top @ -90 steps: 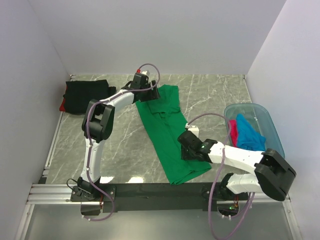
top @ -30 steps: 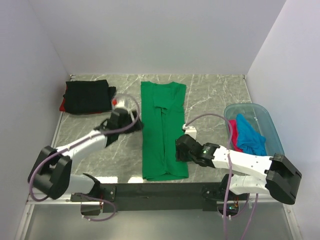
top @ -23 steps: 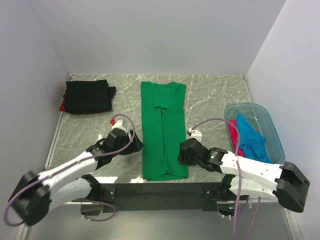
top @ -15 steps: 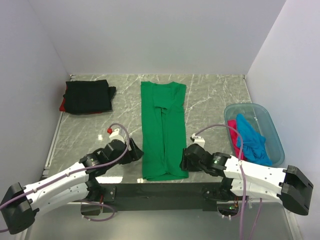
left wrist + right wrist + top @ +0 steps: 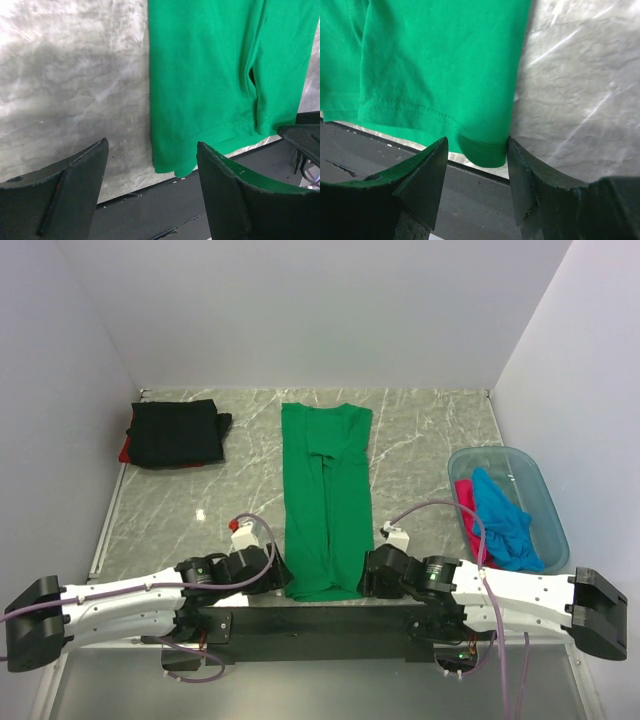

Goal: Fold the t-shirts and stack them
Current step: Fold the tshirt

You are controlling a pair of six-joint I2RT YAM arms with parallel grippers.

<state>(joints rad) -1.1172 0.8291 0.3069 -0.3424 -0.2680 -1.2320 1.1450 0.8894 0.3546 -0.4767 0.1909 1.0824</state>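
Observation:
The t-shirt hem's near corner (image 5: 292, 594) (image 5: 163, 164) is between the open fingers of my left gripper, beside the base bar. My left gripper will move back toward the base bar next and close on that corner.
A bright green t-shirt (image 5: 326, 500), folded into a long strip, lies flat down the middle of the table. Its near hem reaches the front edge. My left gripper (image 5: 276, 571) is open at the strip's near left corner, which lies between its fingers in the left wrist view (image 5: 170, 160). My right gripper (image 5: 371, 573) is open at the near right corner (image 5: 482, 150), one finger on each side of it. A folded black t-shirt (image 5: 175, 431) lies on a red one (image 5: 125, 452) at the far left. Blue (image 5: 500, 515) and pink (image 5: 466, 502) shirts lie in the tub.
The translucent blue plastic tub (image 5: 545, 502) stands at the right edge. The black base rail (image 5: 320, 620) runs along the near edge just below the green hem. White walls close the table on three sides.
The green shirt, slanted 3 s ago, lies straight. Over the last second both grippers have drawn back along its sides to its near corners.

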